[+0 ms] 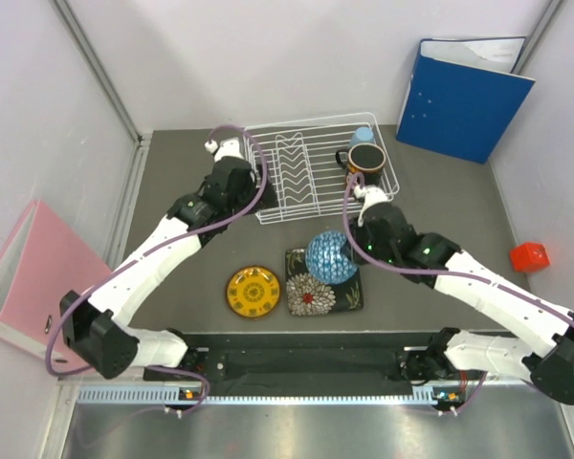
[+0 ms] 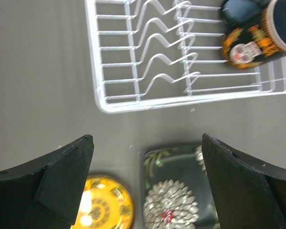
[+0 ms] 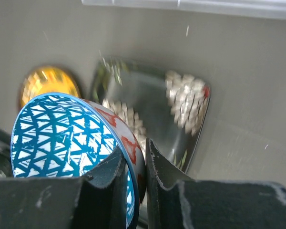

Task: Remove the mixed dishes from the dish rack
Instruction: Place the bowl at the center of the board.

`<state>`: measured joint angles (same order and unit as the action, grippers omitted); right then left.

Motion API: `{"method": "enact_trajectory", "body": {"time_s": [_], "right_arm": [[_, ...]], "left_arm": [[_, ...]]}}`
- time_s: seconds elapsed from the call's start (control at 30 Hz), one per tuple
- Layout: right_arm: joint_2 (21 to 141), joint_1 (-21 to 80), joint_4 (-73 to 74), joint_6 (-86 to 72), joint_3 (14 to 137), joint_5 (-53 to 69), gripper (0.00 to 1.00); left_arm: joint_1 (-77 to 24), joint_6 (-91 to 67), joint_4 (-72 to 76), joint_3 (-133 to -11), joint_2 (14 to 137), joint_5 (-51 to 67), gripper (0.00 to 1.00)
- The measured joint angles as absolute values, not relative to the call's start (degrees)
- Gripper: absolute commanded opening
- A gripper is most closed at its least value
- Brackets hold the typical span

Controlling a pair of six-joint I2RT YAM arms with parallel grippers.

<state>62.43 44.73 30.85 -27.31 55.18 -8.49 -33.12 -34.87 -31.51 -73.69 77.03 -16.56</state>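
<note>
The empty black plate lies below, to the left in the top view. My right gripper lowers the blue bowl (image 1: 329,256) that way onto it next and releases.
My right gripper (image 1: 352,247) is shut on the rim of the blue mosaic-patterned bowl (image 1: 329,256), holding it tilted over the black square floral plate (image 1: 318,293). In the right wrist view one finger is inside the bowl (image 3: 62,133) and one outside, with the black plate (image 3: 181,109) below. The yellow plate (image 1: 253,292) lies left of the black plate. The dark mug (image 1: 365,159) and light blue cup (image 1: 363,136) stand in the white dish rack (image 1: 268,196) at its right end. My left gripper (image 1: 253,186) is open and empty, high by the rack's left side; its view shows the rack (image 2: 101,102), the mug (image 2: 252,43) and both plates.
A blue binder (image 1: 464,96) stands at the back right. A pink folder (image 1: 29,277) leans at the left wall. A small red object (image 1: 529,255) lies at the right edge. The right arm stretches across the table's right half.
</note>
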Motion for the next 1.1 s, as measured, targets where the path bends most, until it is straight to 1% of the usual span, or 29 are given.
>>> {"method": "enact_trajectory", "body": {"time_s": [0.2,0.47,0.73,1.1], "right_arm": [[63.9,46.9,29.3,-28.8,48.2,-7.6,0.00],[73.5,47.0,20.2,-30.3,47.1,-5.0,0.00],[81.3,47.0,13.3,-30.7,44.2,-4.0,0.00],[84.2,47.0,7.7,-30.5,43.4,-3.9,0.00]], "left_arm": [[-33.0,-35.9,-31.5,-66.7,70.0,-19.4,0.99],[-33.0,-36.7,-31.1,-62.0,62.7,-20.4,0.99],[-33.0,-37.6,-31.2,-56.9,61.4,-19.1,0.99],[-33.0,-37.6,-30.3,-55.4,61.3,-17.6,0.99]]}}
